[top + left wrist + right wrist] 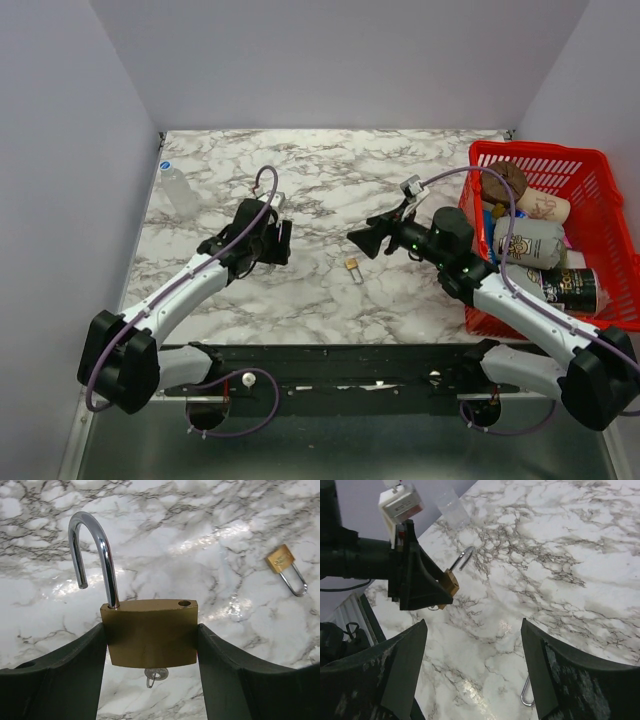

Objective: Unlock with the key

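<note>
The shackle (100, 545) is swung open, so my left gripper will next carry the padlock outward and down and release it onto the bare far marble.
My left gripper (272, 238) is shut on the body of a large brass padlock (149, 632) and holds it above the marble table. Its steel shackle (100, 545) is swung open, one leg out of the body. A small silver key (156, 675) with a ring sticks in the keyhole on the underside. The padlock also shows in the right wrist view (451, 582). My right gripper (364, 240) is open and empty, pointing left toward the padlock, a short gap away. A second, small brass padlock (353, 267) lies on the table between the arms.
A red basket (600, 170) with cans and packages stands at the right edge, beside my right arm. A clear plastic bottle with a blue cap (180, 190) stands at the far left of the table. White walls enclose the table.
</note>
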Controlling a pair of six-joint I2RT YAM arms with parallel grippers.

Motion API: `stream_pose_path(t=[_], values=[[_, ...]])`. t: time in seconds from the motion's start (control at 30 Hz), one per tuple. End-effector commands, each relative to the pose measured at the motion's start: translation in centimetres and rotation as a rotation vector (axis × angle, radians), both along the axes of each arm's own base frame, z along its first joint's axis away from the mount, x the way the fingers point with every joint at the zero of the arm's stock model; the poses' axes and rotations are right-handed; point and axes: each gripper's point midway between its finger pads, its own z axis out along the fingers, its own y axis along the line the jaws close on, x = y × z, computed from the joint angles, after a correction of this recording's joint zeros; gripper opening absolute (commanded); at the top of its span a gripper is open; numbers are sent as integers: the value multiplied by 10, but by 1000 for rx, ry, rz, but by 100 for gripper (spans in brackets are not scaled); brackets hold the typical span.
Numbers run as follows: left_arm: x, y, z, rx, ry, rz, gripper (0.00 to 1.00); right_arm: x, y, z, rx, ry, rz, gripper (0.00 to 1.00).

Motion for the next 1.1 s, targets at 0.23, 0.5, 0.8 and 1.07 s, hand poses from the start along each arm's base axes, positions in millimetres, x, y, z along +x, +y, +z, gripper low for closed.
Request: stream_pose_path(t=[0.23, 0.5, 0.8, 1.07], values=[[86, 51, 34, 148, -91, 182, 0, -8, -20, -5, -61, -35, -44, 85], [157, 76, 51, 323, -76, 192, 0, -13, -28, -10, -88, -61, -48, 85], [196, 72, 13, 381, 25, 123, 0, -26, -42, 1, -89, -107, -65, 86], [192, 68, -36, 363, 139, 102, 0, -28, -43, -4, -110, -94, -57, 86]])
